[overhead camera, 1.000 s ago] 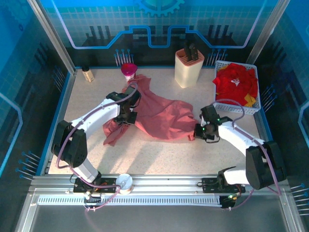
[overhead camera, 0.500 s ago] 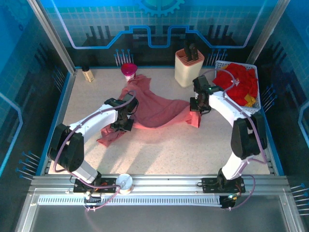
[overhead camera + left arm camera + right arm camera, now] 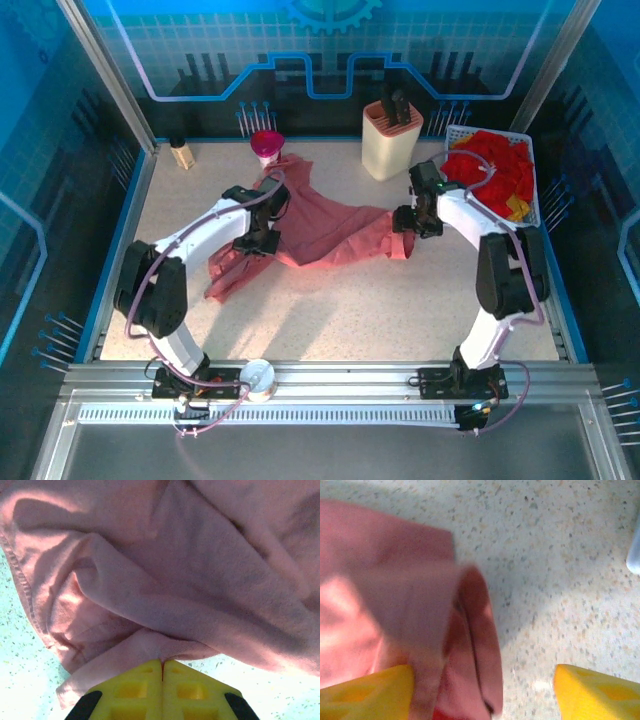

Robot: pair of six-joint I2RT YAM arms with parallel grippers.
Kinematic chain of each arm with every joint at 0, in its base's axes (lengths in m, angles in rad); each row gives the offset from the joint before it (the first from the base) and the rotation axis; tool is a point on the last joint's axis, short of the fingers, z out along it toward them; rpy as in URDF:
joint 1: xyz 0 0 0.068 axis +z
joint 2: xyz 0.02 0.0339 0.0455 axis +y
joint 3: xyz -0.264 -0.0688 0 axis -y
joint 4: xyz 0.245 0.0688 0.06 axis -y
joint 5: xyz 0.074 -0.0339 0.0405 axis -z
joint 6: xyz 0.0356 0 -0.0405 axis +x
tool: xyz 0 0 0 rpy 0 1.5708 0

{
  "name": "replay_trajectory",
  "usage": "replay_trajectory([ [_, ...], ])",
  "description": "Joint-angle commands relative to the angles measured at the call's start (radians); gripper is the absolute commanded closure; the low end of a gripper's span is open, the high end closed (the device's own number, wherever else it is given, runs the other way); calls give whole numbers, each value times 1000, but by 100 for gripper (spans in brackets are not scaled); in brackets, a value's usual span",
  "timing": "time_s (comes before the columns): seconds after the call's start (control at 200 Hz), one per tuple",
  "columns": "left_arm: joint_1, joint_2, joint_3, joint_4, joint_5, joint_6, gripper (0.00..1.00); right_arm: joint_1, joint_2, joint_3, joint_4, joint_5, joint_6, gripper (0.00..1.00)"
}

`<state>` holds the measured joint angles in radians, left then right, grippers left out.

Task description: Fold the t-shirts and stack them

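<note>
The shirt's loose folded edge (image 3: 402,244) (image 3: 474,650) droops between the spread yellow fingers, so the robot's right gripper will ease slightly back toward the base and close on that edge.
A dusty salmon-pink t-shirt (image 3: 330,235) lies crumpled across the middle of the table. My left gripper (image 3: 258,243) sits at its left part, with the yellow jaws (image 3: 162,662) shut on a pinched fold of the pink cloth (image 3: 200,580). At the shirt's right end my right gripper (image 3: 405,222) stands open. A loose folded edge of the shirt (image 3: 395,605) droops between the spread yellow fingers (image 3: 600,692), against the left one. The right gripper (image 3: 485,685) hangs just above the table. Bright red t-shirts (image 3: 490,170) with a bit of yellow fill the white basket.
The white mesh basket (image 3: 497,228) stands at the back right, close behind the right gripper. A cream knife block (image 3: 392,140), a pink cup (image 3: 266,147) and a small bottle (image 3: 181,152) line the back edge. A round white thing (image 3: 258,377) sits on the front rail.
My right arm carried the shirt's right edge from the near right up toward the basket, folding it back, then opened its jaws and let go. The left gripper stayed shut on the cloth.
</note>
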<state>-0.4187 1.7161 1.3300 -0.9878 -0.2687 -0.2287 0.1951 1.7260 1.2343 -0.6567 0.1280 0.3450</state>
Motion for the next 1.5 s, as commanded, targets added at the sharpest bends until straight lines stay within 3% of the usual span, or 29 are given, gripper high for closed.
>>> replay_trajectory([
  [0.0, 9, 53, 74, -48, 13, 23, 100, -4, -157, -95, 19, -39, 36, 21],
  [0.285, 17, 95, 99, -50, 14, 28, 100, 0, -424, -447, 170, -157, 164, 24],
  [0.67, 17, 49, 64, -40, 15, 9, 100, -2, -234, -441, 369, -290, 234, 40],
  [0.755, 18, 33, 52, -40, 1, 13, 100, -6, -202, -416, 374, -292, 238, 53],
  [0.881, 18, 18, 53, -60, -38, 36, 100, -16, -210, -374, 346, -269, 227, 83],
  [0.976, 21, 3, 73, -94, -69, 54, 100, -42, -242, -327, 285, -246, 197, 100],
  [1.141, 48, -39, 113, -143, -114, 85, 100, -135, -309, -284, 215, -257, 154, 100],
  [1.496, 78, -94, 175, -208, -144, 140, 100, -265, -344, -201, 156, -411, 134, 100],
])
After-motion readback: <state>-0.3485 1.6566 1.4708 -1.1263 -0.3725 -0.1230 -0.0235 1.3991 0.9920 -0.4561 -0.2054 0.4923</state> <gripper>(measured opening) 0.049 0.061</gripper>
